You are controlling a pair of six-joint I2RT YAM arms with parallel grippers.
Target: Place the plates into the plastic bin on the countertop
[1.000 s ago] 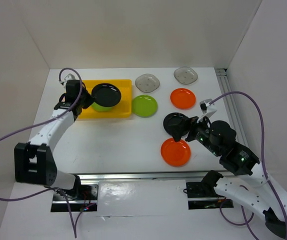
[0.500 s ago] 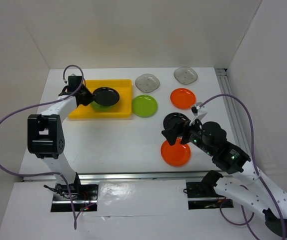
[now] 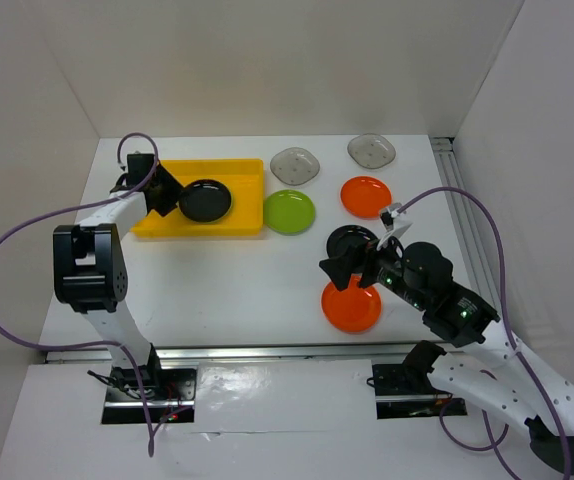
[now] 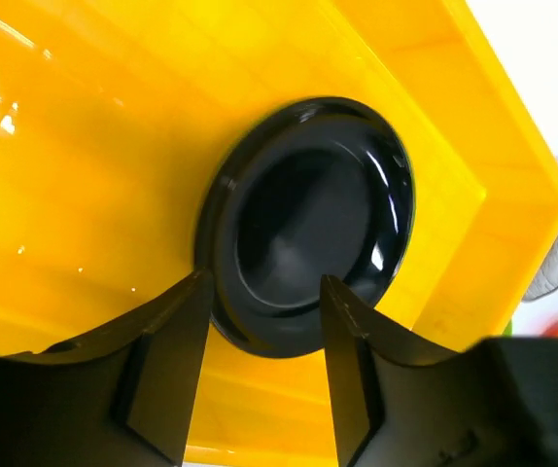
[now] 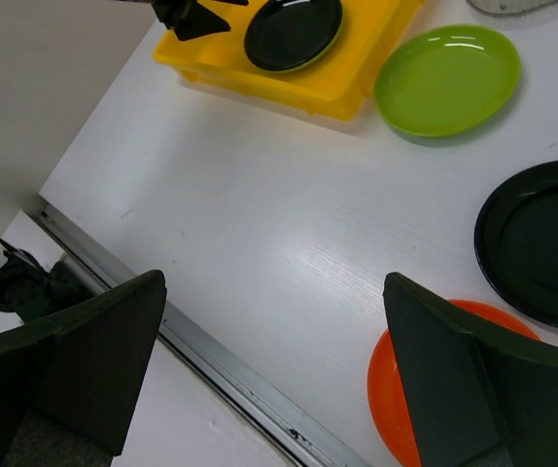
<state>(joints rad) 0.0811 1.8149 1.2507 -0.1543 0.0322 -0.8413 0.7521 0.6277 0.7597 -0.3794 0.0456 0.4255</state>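
Observation:
My left gripper should next go up out of the bin, then back and down onto the near orange plate's rim (image 3: 326,304), next to the empty part of the countertop.
A black plate (image 3: 205,200) (image 4: 308,224) lies in the yellow plastic bin (image 3: 167,225) (image 4: 85,175), on top of a lime green plate whose rim just shows in the right wrist view. My left gripper (image 3: 167,195) (image 4: 264,287) is open at the plate's near rim, a finger on either side of it and nothing clamped. My right gripper (image 3: 352,265) (image 5: 279,321) hangs wide open and empty over the countertop (image 3: 227,270), above a second black plate (image 3: 352,240) (image 5: 541,243) and an orange plate (image 3: 352,305) (image 5: 384,389).
Loose on the white surface are a lime green plate (image 3: 289,211) (image 5: 446,80), another orange plate (image 3: 366,196) and two grey rounded-square plates (image 3: 295,165) (image 3: 371,150). A metal rail (image 3: 267,350) (image 5: 221,360) runs along the front edge. White walls close in the sides.
My left gripper has opened and let go of the black plate, which now rests in the bin. The right arm has barely shifted.

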